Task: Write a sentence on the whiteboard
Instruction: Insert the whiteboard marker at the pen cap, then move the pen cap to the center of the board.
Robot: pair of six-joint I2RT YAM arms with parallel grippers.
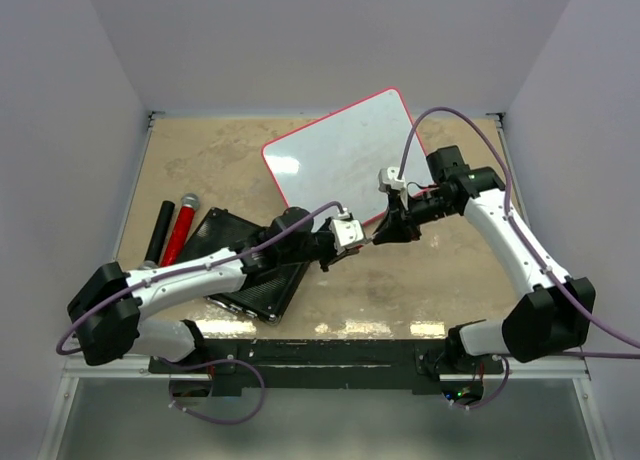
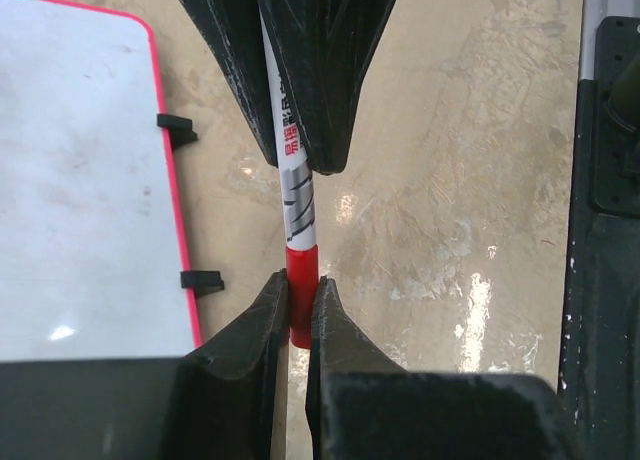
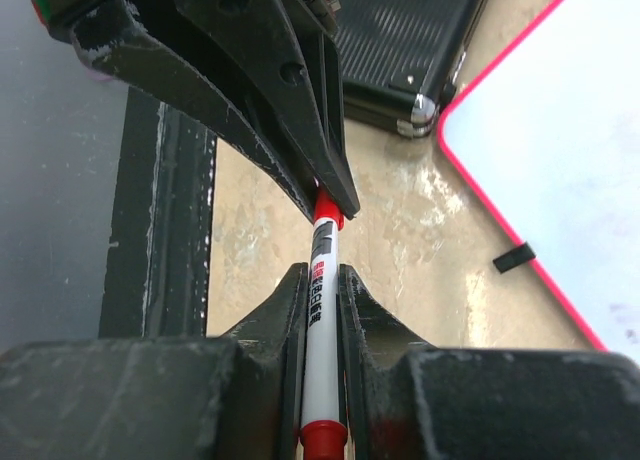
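Observation:
Bare tabletop beside the black slab lies below and back of my left gripper. So next it pulls back and down from the body of the marker to release the cap.
The whiteboard (image 1: 345,155) lies tilted at the table's back middle, white with a red rim. No sentence shows on it in any view. A white marker with a red cap (image 2: 298,200) is held level between both grippers, just off the board's near edge. My left gripper (image 2: 300,285) is shut on the marker's red cap. My right gripper (image 3: 320,275) is shut on the white barrel (image 3: 320,310). The two grippers meet tip to tip in the top view (image 1: 372,237). The board also shows in the left wrist view (image 2: 80,180) and the right wrist view (image 3: 560,160).
A black ribbed slab (image 1: 250,265) lies under my left arm. A black microphone (image 1: 158,232) and a red microphone (image 1: 180,230) lie at the left. Small black clips (image 2: 203,280) stick out of the board's edge. A black rail (image 2: 605,230) runs along the table's near edge.

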